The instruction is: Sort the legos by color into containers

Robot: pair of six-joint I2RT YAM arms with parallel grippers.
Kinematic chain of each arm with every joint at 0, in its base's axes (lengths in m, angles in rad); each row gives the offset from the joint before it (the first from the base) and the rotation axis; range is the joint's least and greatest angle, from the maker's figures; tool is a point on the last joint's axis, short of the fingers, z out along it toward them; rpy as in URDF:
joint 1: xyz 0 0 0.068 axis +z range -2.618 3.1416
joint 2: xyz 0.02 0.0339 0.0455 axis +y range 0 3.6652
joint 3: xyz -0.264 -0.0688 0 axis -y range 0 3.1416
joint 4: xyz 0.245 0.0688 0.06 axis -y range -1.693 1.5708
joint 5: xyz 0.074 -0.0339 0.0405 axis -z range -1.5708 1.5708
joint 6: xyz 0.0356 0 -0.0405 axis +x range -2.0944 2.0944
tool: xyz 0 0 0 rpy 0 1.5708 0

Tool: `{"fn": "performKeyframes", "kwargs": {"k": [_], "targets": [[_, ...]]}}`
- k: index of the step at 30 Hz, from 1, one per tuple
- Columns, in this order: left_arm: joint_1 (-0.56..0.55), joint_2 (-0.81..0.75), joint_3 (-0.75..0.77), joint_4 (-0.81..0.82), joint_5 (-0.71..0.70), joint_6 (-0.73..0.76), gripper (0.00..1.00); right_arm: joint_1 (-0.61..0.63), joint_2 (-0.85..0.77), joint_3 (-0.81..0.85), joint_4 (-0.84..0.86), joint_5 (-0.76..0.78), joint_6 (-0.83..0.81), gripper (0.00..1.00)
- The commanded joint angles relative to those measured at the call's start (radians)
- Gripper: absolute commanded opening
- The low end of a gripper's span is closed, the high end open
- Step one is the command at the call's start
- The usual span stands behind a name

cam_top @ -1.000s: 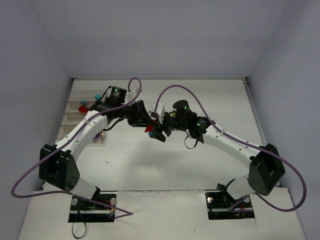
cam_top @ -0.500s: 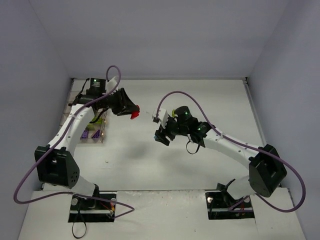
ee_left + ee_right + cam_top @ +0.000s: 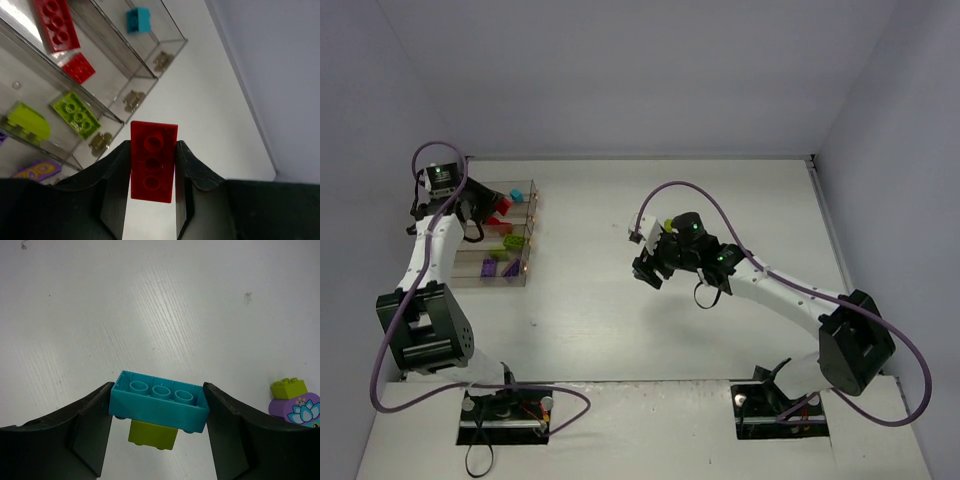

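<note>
The container's open bottom beside the red bricks is below my left gripper, which next needs to lower there and release the red brick with its own color.
My left gripper [image 3: 488, 208] is shut on a red brick [image 3: 153, 150], seen hollow side up between the jaws, and holds it above the row of clear containers [image 3: 517, 262] at the far left. The bins hold red bricks [image 3: 55, 25], a cyan brick [image 3: 138, 20], lime bricks [image 3: 76, 114] and a purple piece [image 3: 37, 170]. My right gripper [image 3: 650, 268] is shut on a cyan brick [image 3: 159, 400] with a lime brick [image 3: 152, 435] stuck under it, held above the table's middle.
A loose lime brick [image 3: 289, 388] and a purple flower piece [image 3: 297, 410] lie on the table behind my right gripper. The lime one also shows in the top view [image 3: 668, 226]. Walls enclose the white table on three sides.
My left arm has swung from the table's middle to the far left with the red brick, uncovering the containers. My right gripper has stayed near the middle with its cyan brick.
</note>
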Motion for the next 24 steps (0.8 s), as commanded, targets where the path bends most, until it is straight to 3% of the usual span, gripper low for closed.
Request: {"fn": "performKeyframes", "kwargs": {"k": [1, 6, 9, 14, 20, 24], "targets": [[0.004, 0.06, 0.07, 0.136, -0.16, -0.094, 0.11, -0.008, -0.055, 0.009, 0.063, -0.002, 0.009, 0.01], [0.007, 0.192, 0.134, 0.142, -0.22, -0.134, 0.14, -0.008, -0.053, 0.009, 0.065, -0.009, 0.012, 0.01], [0.009, 0.243, 0.157, 0.155, -0.24, -0.151, 0.28, -0.014, -0.055, 0.009, 0.065, -0.009, 0.013, 0.01], [0.009, 0.312, 0.199, 0.152, -0.237, -0.165, 0.39, -0.017, -0.044, 0.017, 0.065, -0.012, 0.018, 0.01], [0.006, 0.321, 0.223, 0.152, -0.208, -0.145, 0.57, -0.028, -0.039, 0.027, 0.063, -0.012, 0.013, 0.01], [0.0, 0.268, 0.22, 0.141, -0.127, -0.098, 0.6, -0.036, -0.042, 0.05, 0.063, -0.038, -0.013, 0.02]]}}
